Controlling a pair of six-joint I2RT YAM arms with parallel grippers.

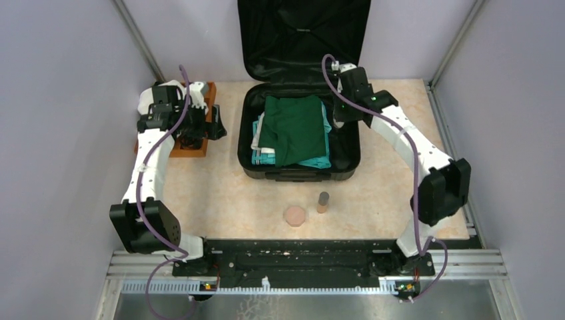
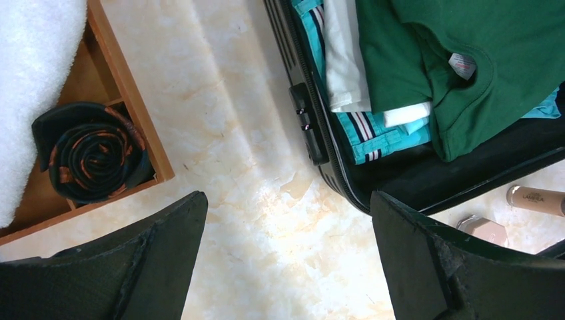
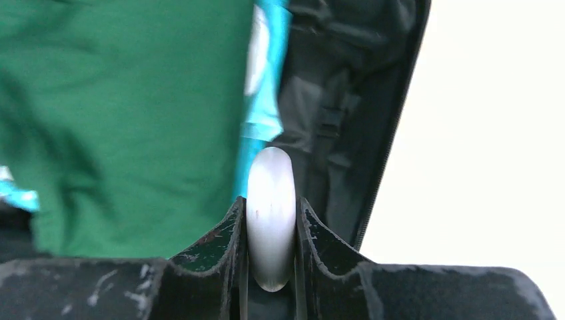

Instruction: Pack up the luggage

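My right gripper is holding the smooth, white, rounded object and will lower it onto the black lining (image 3: 333,100) beside the teal clothes, because that part of the luggage (image 1: 300,175) is empty.
The luggage (image 1: 300,175) lies open in the middle of the table, its lid (image 1: 303,33) standing up at the back. A folded green shirt (image 1: 293,130) rests on teal and white clothes inside. My right gripper (image 1: 341,117) hangs over the luggage's right side. In the right wrist view it (image 3: 271,203) is shut on a smooth, white, rounded object (image 3: 270,173), above the black lining (image 3: 333,100) beside the green shirt (image 3: 120,113). My left gripper (image 2: 288,200) is open over bare table, between the wooden tray (image 2: 136,107) and the luggage's edge (image 2: 313,133).
The wooden tray (image 1: 190,150) at the left holds a rolled dark item with orange marks (image 2: 93,153) and something white and fluffy (image 2: 33,80). In front of the luggage stand a pink compact (image 1: 294,215) and a small tube (image 1: 323,201).
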